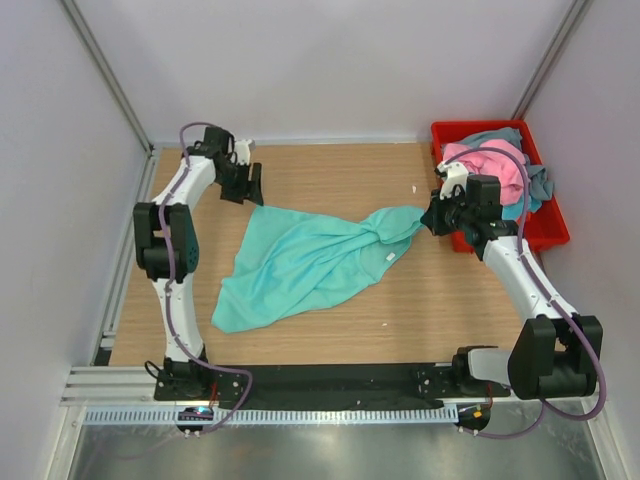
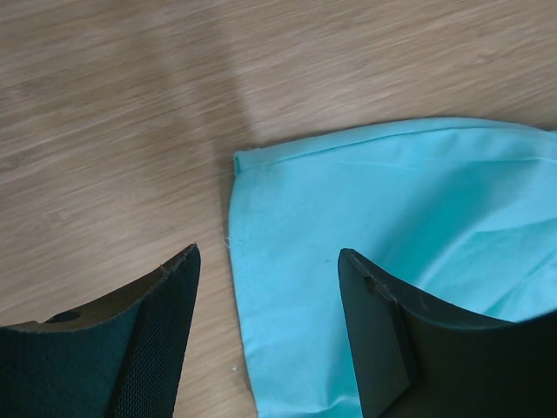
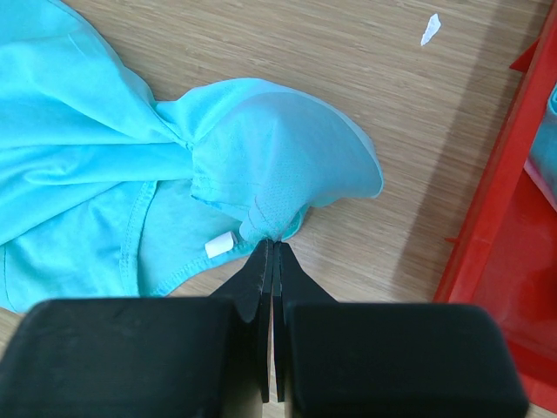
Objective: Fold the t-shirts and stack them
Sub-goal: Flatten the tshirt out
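The teal-green t-shirt's far corner (image 1: 258, 209) (image 2: 248, 171) lies just below my left gripper, with the t-shirt's edge between my fingers. My left gripper will lower its open fingers onto that corner next and close.
A teal-green t-shirt (image 1: 300, 262) lies crumpled and stretched across the middle of the table. My right gripper (image 1: 432, 218) is shut on a bunched edge of the shirt (image 3: 261, 187) at its right end, pinching cloth at the fingertips, near a white label (image 3: 219, 245). My left gripper (image 1: 250, 186) is open and empty, hovering just above the shirt's far left corner (image 2: 252, 165), one finger over bare wood, the other over cloth. Pink (image 1: 492, 168) and grey-blue (image 1: 536, 184) t-shirts lie piled in the bin.
A red plastic bin (image 1: 548, 234) stands at the back right, close beside my right gripper; its wall shows in the right wrist view (image 3: 496, 218). A small white scrap (image 3: 429, 29) lies on the wood. A metal rail runs along the near edge.
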Tool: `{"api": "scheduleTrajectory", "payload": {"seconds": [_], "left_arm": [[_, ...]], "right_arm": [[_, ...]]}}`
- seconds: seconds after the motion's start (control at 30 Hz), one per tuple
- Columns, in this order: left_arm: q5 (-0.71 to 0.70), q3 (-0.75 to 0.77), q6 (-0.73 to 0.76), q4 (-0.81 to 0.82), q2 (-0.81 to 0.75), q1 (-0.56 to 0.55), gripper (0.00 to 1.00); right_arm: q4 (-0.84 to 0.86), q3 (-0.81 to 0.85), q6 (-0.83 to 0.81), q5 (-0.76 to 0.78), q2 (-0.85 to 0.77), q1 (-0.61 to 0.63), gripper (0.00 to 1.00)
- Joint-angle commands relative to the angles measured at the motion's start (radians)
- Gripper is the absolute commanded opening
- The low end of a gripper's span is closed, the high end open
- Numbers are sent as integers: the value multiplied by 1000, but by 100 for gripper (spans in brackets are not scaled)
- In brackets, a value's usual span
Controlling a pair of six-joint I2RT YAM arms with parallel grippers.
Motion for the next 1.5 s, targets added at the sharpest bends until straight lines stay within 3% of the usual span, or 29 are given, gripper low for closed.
{"api": "scheduleTrajectory", "payload": {"seconds": [0.0,0.87,1.27,1.47], "left_arm": [[-22,77,-2,10,66,3,66],[48,172,-71,56,239,3,58],[77,123,-75,62,239,5,38],[71,120,-84,79,233,5,21]], "right_arm": [[29,14,5,5,-39,-3,1],[35,5,0,19,-23,-1,1],[39,3,0,25,-13,-1,1],[47,3,0,26,-7,-1,1]]}}
